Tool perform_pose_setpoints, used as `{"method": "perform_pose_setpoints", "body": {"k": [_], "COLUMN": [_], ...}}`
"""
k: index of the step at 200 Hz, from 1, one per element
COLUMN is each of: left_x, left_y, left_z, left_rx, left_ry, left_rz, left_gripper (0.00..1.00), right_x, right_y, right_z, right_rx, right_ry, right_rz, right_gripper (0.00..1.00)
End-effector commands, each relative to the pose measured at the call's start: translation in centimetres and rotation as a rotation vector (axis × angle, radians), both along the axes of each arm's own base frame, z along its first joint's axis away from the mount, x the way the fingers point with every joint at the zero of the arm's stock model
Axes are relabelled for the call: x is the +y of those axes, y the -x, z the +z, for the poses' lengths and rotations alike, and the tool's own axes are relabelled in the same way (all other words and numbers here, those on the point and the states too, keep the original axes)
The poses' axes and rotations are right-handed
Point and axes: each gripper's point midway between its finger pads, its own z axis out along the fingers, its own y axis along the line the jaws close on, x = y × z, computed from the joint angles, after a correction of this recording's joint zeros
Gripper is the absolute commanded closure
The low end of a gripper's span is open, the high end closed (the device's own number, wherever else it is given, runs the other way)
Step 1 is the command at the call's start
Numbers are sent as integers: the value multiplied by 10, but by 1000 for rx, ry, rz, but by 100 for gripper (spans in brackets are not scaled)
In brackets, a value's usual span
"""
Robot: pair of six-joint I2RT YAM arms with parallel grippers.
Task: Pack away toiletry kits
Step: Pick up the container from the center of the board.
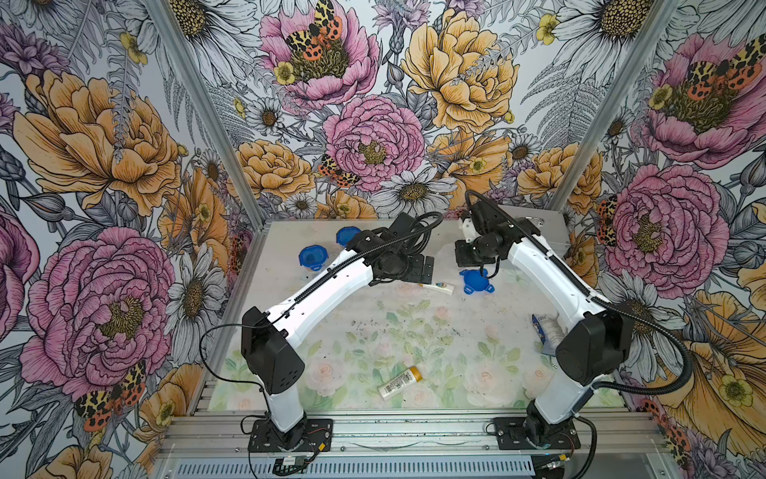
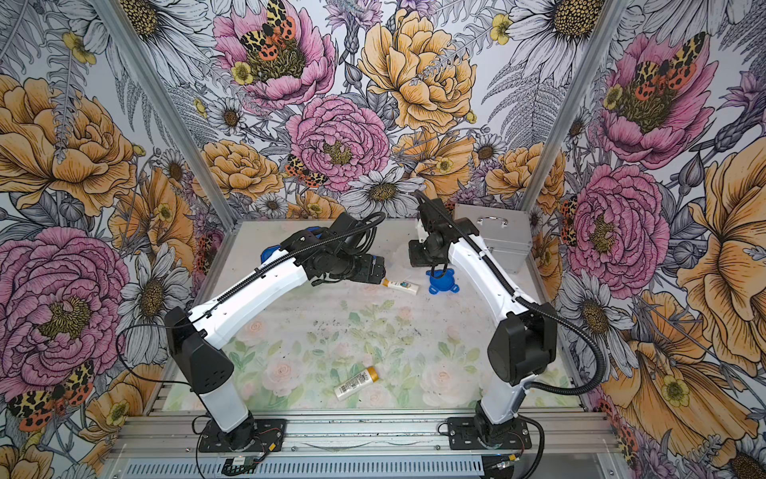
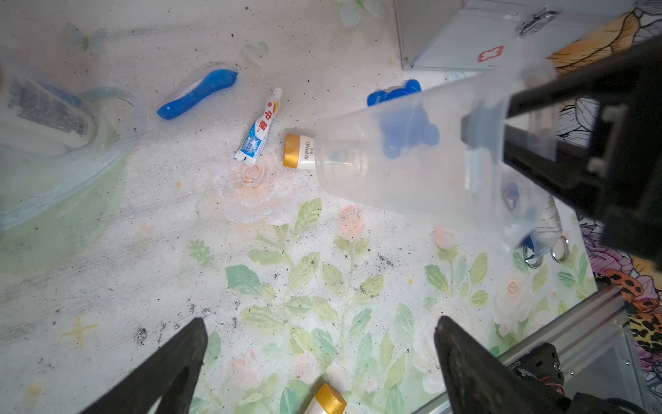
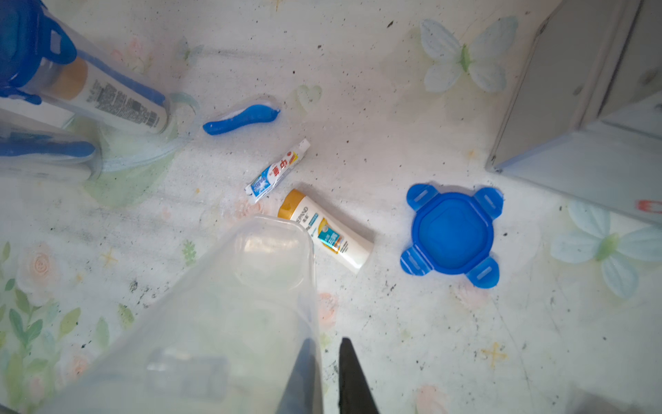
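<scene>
The cup's side moves back and down with my right gripper next for release, since the open leafy patch between the bottles lies below and back from it.
My right gripper [image 4: 327, 358] is shut on the wall of a clear plastic cup [image 4: 233, 304], one finger inside and one outside. The left wrist view shows that cup [image 3: 412, 154] tilted above the table. Beneath it lie a gold-capped white bottle [image 4: 322, 231], a small toothpaste tube [image 4: 277, 170], a blue toothbrush [image 4: 241, 118] and a blue four-tabbed lid [image 4: 451, 234]. My left gripper [image 3: 320, 326] hovers open and empty near the bottle [image 1: 441, 287]. A second bottle [image 1: 400, 383] lies near the front edge.
Two lidded cups [image 1: 311, 257] [image 1: 347, 236] with kit items inside stand at the back left. A silver metal case [image 2: 493, 240] sits at the back right. A white and blue item [image 1: 547, 327] is partly hidden under my right arm.
</scene>
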Motion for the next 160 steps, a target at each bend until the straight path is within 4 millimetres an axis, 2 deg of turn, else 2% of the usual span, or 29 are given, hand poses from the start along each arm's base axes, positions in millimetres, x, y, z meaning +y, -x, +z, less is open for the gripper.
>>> {"method": "perform_pose_setpoints", "body": {"k": [1,26,55,123,160], "left_x": [4,6,9,13,23], "left_y": [-7,-10,-14,-15,-10], "left_z": [-5,-5,-8,-23,-32], "left_rx": [19,26,35,46,59], "left_ry": [24,35,36,8,-13], "left_rz": [32,33,36,48,67], "left_gripper": [2,2,1,1,2], "right_x": [8,19,26,45,46], "right_y": [27,50,68,73,75], "right_z": [2,-5,-28,-59,-71], "right_rx": [26,53,104,156,172], "right_ry": [-24,-25,-6,-44,-27], "right_rz": [-1,25,39,54,60], "right_gripper": [100,100,100,100,100]}}
